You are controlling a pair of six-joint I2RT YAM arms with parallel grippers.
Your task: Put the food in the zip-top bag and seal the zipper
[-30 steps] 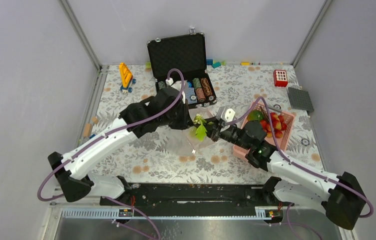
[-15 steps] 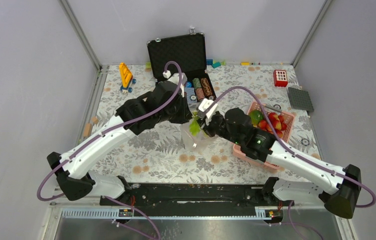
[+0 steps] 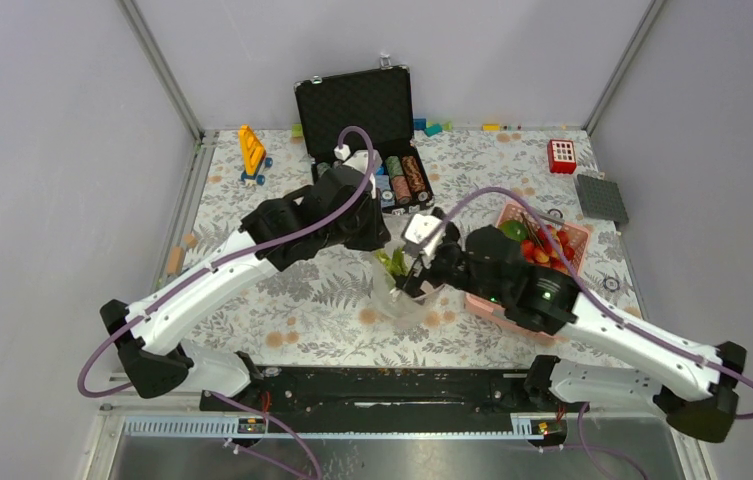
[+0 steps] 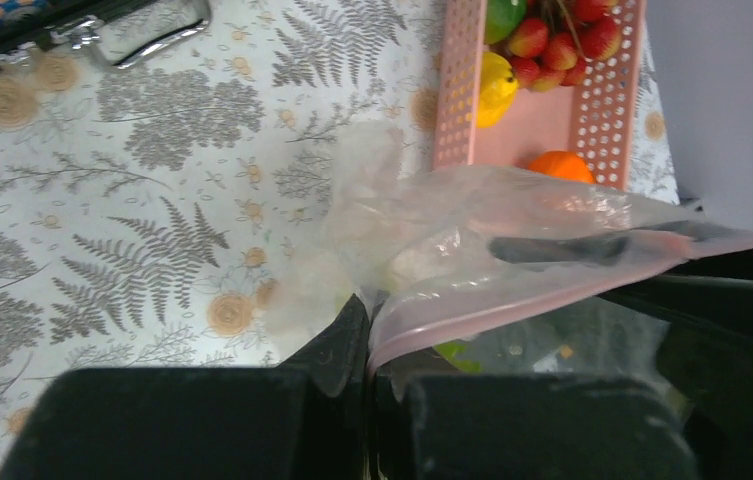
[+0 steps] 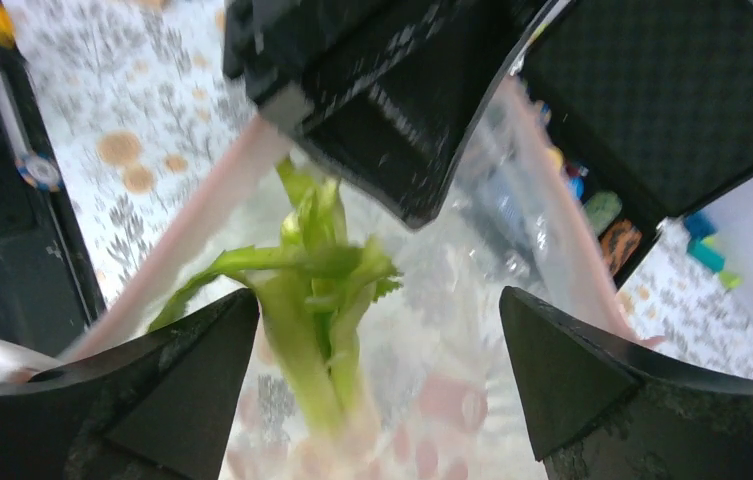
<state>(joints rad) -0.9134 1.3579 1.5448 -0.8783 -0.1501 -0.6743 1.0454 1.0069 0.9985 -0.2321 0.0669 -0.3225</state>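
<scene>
The basket's yellow fruit is below my right gripper and to its right in the top view, and the celery is bagged, so my right gripper will next cross over and go down around the yellow fruit.
The clear zip-top bag (image 3: 399,300) hangs mouth-up at the table's middle. My left gripper (image 4: 367,335) is shut on its pink zipper (image 4: 552,290) at one corner. My right gripper (image 5: 377,380) stands open right over the mouth, fingers (image 5: 172,390) wide apart. The pale-green celery stalk (image 5: 312,300) stands inside the bag between them, touching neither pad; its leaves (image 3: 392,262) poke up at the mouth. More food lies in the pink basket (image 4: 552,115): a lemon (image 4: 497,85), an orange (image 4: 557,165), a green round fruit (image 4: 502,15) and red pieces (image 4: 562,45).
The pink basket (image 3: 580,238) sits just right of the bag, under my right arm. An open black case (image 3: 357,105) with stacked poker chips (image 3: 402,180) stands behind. A yellow toy (image 3: 252,150), a red block (image 3: 561,156) and a grey plate (image 3: 600,197) lie near the back.
My right gripper carried the celery left to the bag's mouth, then opened and let it go into the bag. My left gripper kept hold of the zipper strip, shifting slightly.
</scene>
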